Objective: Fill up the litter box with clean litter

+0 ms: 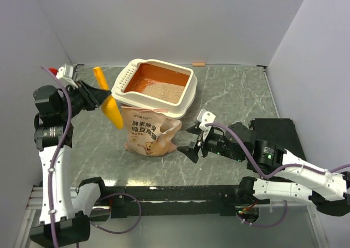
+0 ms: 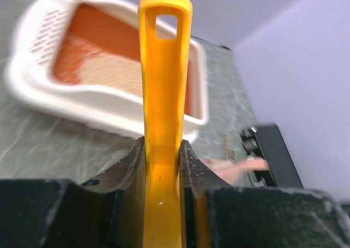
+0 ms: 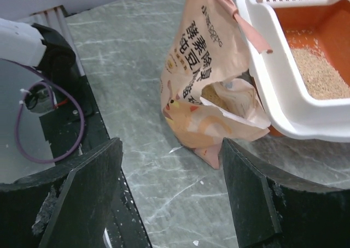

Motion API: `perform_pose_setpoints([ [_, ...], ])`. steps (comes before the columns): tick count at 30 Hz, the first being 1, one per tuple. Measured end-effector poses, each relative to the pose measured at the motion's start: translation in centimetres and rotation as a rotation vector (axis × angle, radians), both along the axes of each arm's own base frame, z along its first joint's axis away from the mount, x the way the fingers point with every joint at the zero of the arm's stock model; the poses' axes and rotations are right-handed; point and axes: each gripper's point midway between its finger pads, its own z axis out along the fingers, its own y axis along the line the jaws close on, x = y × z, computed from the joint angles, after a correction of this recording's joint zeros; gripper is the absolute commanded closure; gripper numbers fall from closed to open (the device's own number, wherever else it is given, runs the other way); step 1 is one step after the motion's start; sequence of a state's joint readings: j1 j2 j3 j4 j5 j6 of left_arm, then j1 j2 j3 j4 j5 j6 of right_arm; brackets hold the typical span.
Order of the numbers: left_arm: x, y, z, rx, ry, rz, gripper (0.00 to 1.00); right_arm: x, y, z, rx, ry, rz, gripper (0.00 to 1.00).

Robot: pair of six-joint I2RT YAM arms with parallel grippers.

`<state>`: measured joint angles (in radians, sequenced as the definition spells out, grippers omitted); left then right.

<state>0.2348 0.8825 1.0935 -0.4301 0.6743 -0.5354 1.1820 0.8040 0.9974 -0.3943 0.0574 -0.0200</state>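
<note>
Next, my right gripper will rise to the left in the top view, across to the edge of the scoop's blade (image 1: 114,113), which hangs above, uncovered by my left gripper.
The litter box (image 1: 158,64), cream-white outside and orange inside, stands at the back middle of the table. A patch of pale beige clean litter (image 1: 167,91) lies on its floor. The litter box (image 2: 33,89) and its litter (image 2: 109,73) show blurred in the left wrist view. My left gripper (image 1: 94,95) is raised left of the box and shut on the handle of a yellow-orange scoop (image 1: 111,111). That handle (image 2: 164,68) is clamped in my left gripper (image 2: 163,166). My right gripper (image 1: 194,141) is open and holds nothing, raised above the table to the right of the bag. The box rim (image 3: 273,84) and litter (image 3: 320,73) appear beyond my right gripper (image 3: 172,188).
A crinkled tan paper bag (image 1: 147,136) with Chinese print stands against the box's near side, its torn top open (image 3: 208,95). A flat black box (image 1: 276,130) lies at the right. Walls close in the table on the left, back and right.
</note>
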Motion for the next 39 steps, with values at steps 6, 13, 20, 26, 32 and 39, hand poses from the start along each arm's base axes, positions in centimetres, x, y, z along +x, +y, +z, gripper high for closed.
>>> perform_pose_setpoints([
  [6,-4.0,-5.7,4.3,0.041,-0.181,-0.287,0.99,-1.1,0.2,3.0,0.061,-0.011,0.065,0.19],
  [13,-8.9,-10.8,5.8,-0.007,-0.267,-0.620,0.99,-1.7,0.5,6.6,0.170,-0.018,0.091,0.18],
  [20,-14.5,-14.6,8.7,-0.086,-0.371,-0.938,0.99,-1.5,1.4,8.7,0.252,-0.044,0.107,0.17],
  [26,-17.5,-15.4,9.7,-0.177,-0.399,-1.089,0.99,-2.3,3.4,9.6,0.305,-0.061,0.197,0.14],
  [32,-20.1,-16.1,10.6,-0.230,-0.420,-1.190,0.99,-2.7,4.7,10.1,0.369,-0.063,0.261,0.14],
  [39,-21.3,-16.7,11.1,-0.255,-0.440,-1.234,0.99,-2.6,7.3,9.3,0.414,-0.008,0.305,0.13],
])
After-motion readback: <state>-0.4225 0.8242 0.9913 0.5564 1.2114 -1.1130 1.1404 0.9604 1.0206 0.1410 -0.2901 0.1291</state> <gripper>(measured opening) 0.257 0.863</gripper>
